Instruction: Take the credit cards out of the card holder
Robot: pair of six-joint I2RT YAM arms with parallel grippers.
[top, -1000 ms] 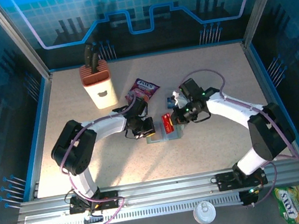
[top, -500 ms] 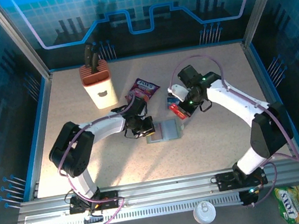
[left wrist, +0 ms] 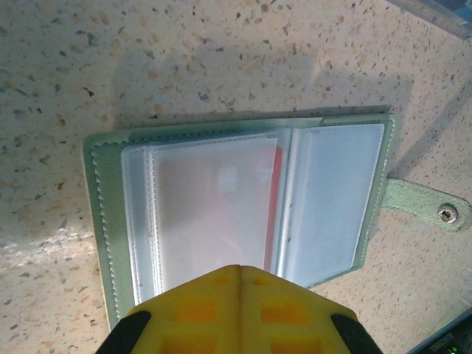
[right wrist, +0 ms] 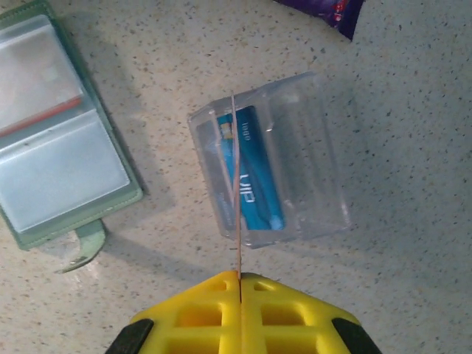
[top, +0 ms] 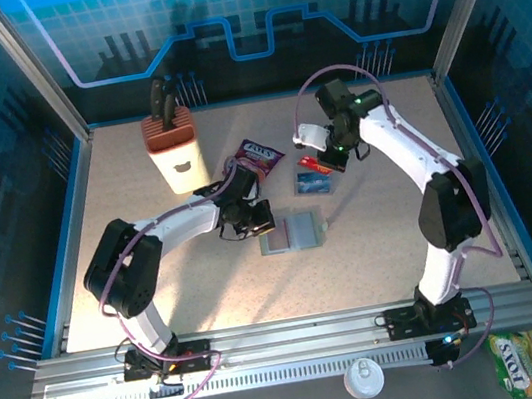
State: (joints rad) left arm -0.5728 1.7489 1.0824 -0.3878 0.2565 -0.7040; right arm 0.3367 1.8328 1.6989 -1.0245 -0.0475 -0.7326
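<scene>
Next, my right gripper shifts outward over the box's empty section, then lowers to release the red card there, since the blue card fills the other.
The grey-green card holder lies open on the table, and a reddish card shows through its left frosted sleeve. My left gripper is shut, with its tips above the holder's near edge. My right gripper is shut on a red card, which the right wrist view shows edge-on. That card hangs over a clear plastic box with a blue card inside. The holder lies off to the left of the box.
A pink-purple snack packet lies behind the holder, and a knife block stands at the back left. The holder's snap strap sticks out to its right. Off the table, by the near rail, are a white lid and a yellow packet.
My right gripper has carried the red card from the holder back and to the right, to above the clear box. The left gripper has stayed above the holder.
</scene>
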